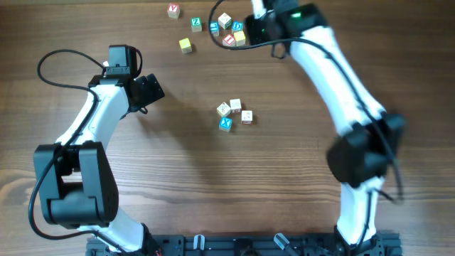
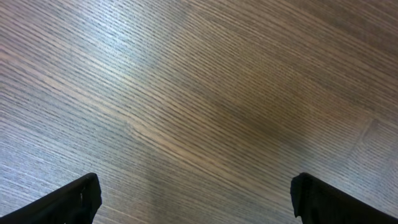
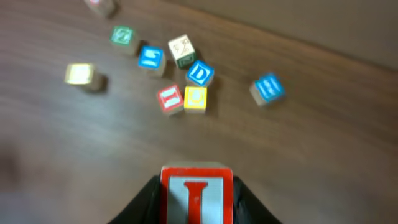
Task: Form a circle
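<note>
The robot should bring its right gripper back and down next, to release the "I" cube in the circle's open gap beside the "X" cube.
The circle (image 1: 234, 114) is a small cluster of several letter cubes at the table's middle, with a blue "X" cube (image 1: 225, 123) at its near left. My right gripper (image 3: 197, 199) is shut on a red "I" cube (image 3: 197, 193), held above the wood near the loose cubes at the far edge. In the overhead view the right gripper (image 1: 257, 10) sits at the top edge, and the held cube is hidden there. My left gripper (image 1: 152, 89) stands open over bare wood, left of the cluster. Its fingers (image 2: 78, 200) hold nothing.
Loose cubes lie at the far edge: a blue "D" cube (image 3: 199, 73), a red cube (image 3: 170, 98), a yellow cube (image 3: 196, 98), a blue cube (image 3: 268, 88), a green cube (image 1: 196, 23) and a plain yellow cube (image 1: 185, 45). A black cable (image 1: 213, 21) loops over them.
</note>
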{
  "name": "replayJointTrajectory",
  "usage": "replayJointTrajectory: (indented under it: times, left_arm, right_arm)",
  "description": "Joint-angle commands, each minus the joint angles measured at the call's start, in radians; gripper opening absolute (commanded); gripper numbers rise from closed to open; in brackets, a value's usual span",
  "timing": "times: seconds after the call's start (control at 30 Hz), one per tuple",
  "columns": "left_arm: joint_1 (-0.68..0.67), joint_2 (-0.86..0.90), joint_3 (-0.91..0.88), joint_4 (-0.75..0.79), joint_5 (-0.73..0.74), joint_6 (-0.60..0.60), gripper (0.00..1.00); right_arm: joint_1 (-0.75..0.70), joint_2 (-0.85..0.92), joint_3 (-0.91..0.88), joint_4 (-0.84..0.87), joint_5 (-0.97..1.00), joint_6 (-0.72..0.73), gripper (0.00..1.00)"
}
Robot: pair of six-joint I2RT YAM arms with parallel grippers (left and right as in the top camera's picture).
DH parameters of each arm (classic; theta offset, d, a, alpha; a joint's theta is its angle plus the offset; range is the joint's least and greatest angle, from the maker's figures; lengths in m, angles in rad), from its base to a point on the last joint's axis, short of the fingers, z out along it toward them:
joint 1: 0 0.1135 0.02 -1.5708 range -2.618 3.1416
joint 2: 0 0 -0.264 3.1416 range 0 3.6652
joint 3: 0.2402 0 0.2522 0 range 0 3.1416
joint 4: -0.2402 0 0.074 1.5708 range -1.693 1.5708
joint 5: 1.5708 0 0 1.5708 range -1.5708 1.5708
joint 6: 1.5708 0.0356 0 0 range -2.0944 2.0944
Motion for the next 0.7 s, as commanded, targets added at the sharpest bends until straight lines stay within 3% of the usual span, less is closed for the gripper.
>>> replayJointTrajectory:
  times: [0.0,0.17,0.3,0.53,0.67]
  left_arm:
    - [0.005,-0.016,0.008,0.001,-0.01,-0.009,1.0]
    - [0.005,-0.016,0.008,0.001,-0.01,-0.009,1.0]
    - [0.005,-0.016,0.008,0.001,-0.01,-0.009,1.0]
    - [0.005,-0.016,0.008,0.001,-0.01,-0.009,1.0]
    - [0.005,-0.016,0.008,0.001,-0.01,-0.009,1.0]
  right_arm:
    - [0.0,-0.16,0.005,-0.208,-0.06,0.175,0.26]
    - [0.016,-0.191,-0.013,-0.479,-0.149,0.333,0.25]
    - [0.099,-0.191,-0.158,-0.501,-0.152,0.397,0.25]
    - [0.325,-0.191,-0.581,-0.192,-0.156,0.665,0.22]
    - [0.377,-0.191,-0.739,-0.019,-0.137,0.757,0.22]
